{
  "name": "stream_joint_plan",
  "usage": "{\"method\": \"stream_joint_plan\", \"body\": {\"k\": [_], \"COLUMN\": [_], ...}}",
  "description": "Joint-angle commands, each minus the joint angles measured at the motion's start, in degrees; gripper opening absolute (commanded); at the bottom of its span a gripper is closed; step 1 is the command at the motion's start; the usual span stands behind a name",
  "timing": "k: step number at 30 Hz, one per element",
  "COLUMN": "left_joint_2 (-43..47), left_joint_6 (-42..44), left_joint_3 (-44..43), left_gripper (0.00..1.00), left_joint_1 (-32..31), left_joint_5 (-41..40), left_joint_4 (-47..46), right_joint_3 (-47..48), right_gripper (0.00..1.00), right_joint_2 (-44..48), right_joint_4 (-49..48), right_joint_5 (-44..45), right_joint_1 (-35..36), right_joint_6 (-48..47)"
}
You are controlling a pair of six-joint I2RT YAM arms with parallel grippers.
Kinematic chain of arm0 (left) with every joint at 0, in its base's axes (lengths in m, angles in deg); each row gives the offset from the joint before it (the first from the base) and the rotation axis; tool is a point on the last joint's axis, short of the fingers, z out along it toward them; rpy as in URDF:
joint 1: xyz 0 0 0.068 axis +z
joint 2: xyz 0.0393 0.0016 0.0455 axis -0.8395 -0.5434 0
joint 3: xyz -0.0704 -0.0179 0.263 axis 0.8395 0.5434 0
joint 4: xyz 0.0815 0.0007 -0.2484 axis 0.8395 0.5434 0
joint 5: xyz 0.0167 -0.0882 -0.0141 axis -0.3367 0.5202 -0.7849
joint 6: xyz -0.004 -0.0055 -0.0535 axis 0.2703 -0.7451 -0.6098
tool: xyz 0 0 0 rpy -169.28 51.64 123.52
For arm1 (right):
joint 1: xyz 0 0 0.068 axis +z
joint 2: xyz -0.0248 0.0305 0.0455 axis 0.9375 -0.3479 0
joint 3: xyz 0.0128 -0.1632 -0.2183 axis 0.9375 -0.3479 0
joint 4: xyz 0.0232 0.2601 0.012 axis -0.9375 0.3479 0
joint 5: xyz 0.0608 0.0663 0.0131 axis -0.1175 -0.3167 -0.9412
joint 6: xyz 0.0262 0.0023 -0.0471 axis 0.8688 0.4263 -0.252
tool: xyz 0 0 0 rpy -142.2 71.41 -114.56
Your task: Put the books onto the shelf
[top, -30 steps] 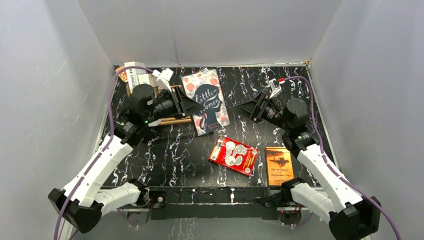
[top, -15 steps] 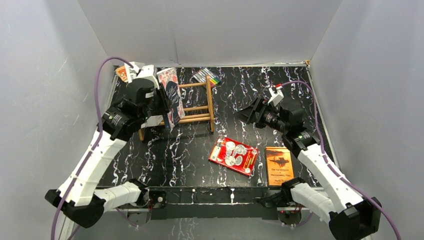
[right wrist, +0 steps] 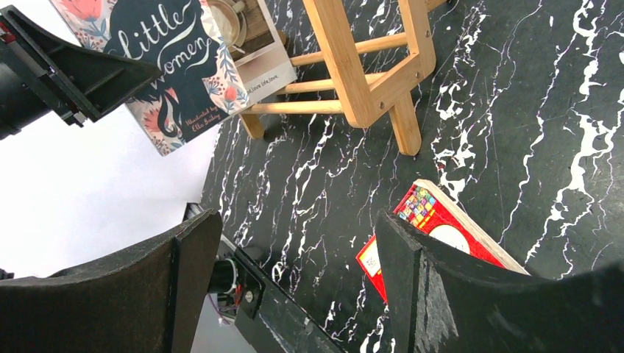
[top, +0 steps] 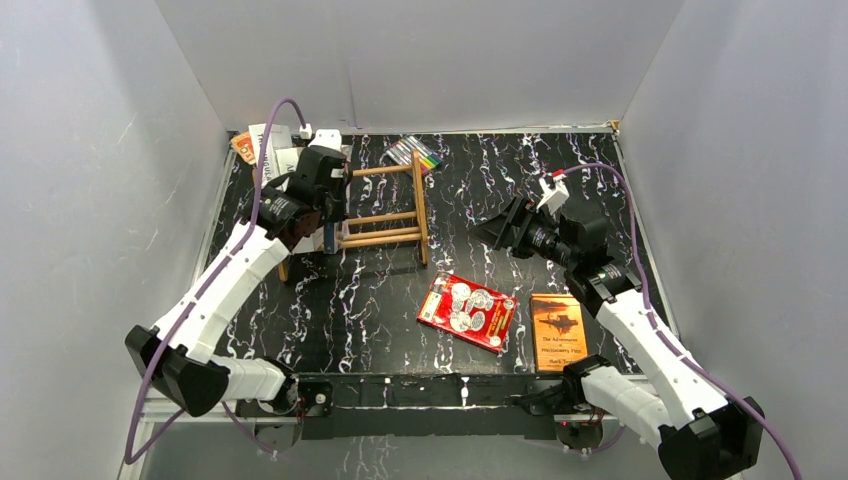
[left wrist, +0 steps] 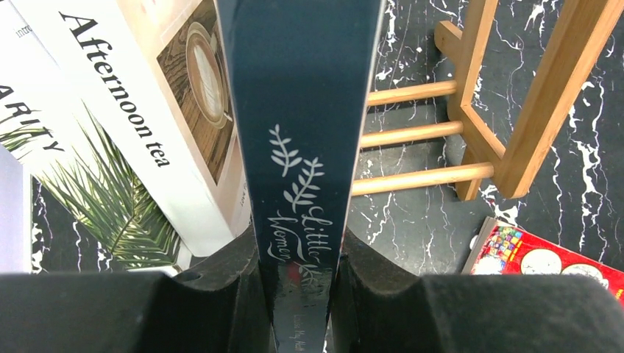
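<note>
The rungs beside the white books are empty, so the left gripper needs to come down and toward those books, set the held book there, and let go of its spine.
My left gripper (left wrist: 298, 294) is shut on the dark blue "Little Women" book (left wrist: 302, 147), which stands upright and edge-on over the left part of the wooden shelf (top: 385, 215). Two white books (left wrist: 147, 132), one with palm leaves (left wrist: 88, 198), lean at the shelf's left end, right beside the held book (right wrist: 169, 66). The red patterned book (top: 467, 310) and the thin orange book (top: 557, 330) lie flat on the table at the front right. My right gripper (right wrist: 294, 279) hangs open and holds nothing, right of the shelf (right wrist: 360, 81) and above the red book (right wrist: 441, 228).
A pack of colourful markers (top: 415, 152) lies behind the shelf by the back wall. A small orange packet (top: 243, 147) sits in the back left corner. Grey walls close in the black marbled table (top: 380, 310) on three sides.
The left arm swung the dark blue book from lying flat over the shelf's right side to upright and edge-on at its left part. The right gripper moved down slightly.
</note>
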Motion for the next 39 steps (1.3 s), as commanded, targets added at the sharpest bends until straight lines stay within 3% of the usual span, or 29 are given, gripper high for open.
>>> {"method": "stream_joint_plan", "body": {"k": [1,9,19,31,39], "left_joint_2": [0.3,-3.8,-6.1,-9.8,-10.6], "left_joint_6": [1.6,2.4,-0.1,-0.6,-0.5], "left_joint_3": [-0.3,0.1,3.6,3.9,4.9], "left_gripper": [0.0,0.0,0.0,0.0,0.08], "left_joint_1": [1.4,7.8,13.5,14.9,15.4], "left_joint_5": [-3.1,-0.5,8.4,4.2,3.6], "left_joint_4": [-5.9,-7.5,-11.6,-12.5,-11.9], "right_joint_3": [0.2,-0.4,-1.0,-1.4,-1.4], "right_gripper": [0.85,0.85,0.85,0.85,0.85], "right_joint_2": [1.5,2.0,1.0,0.6,-0.1], "right_joint_4": [-1.1,-0.7,-1.7,-1.9,-2.6], "right_joint_5": [0.7,0.6,-0.4,-0.8,-1.3], "right_joint_1": [-0.1,-0.1,-0.1,-0.1,-0.1], "right_joint_6": [-1.3,-1.2,-0.9,-1.0,-0.8]}}
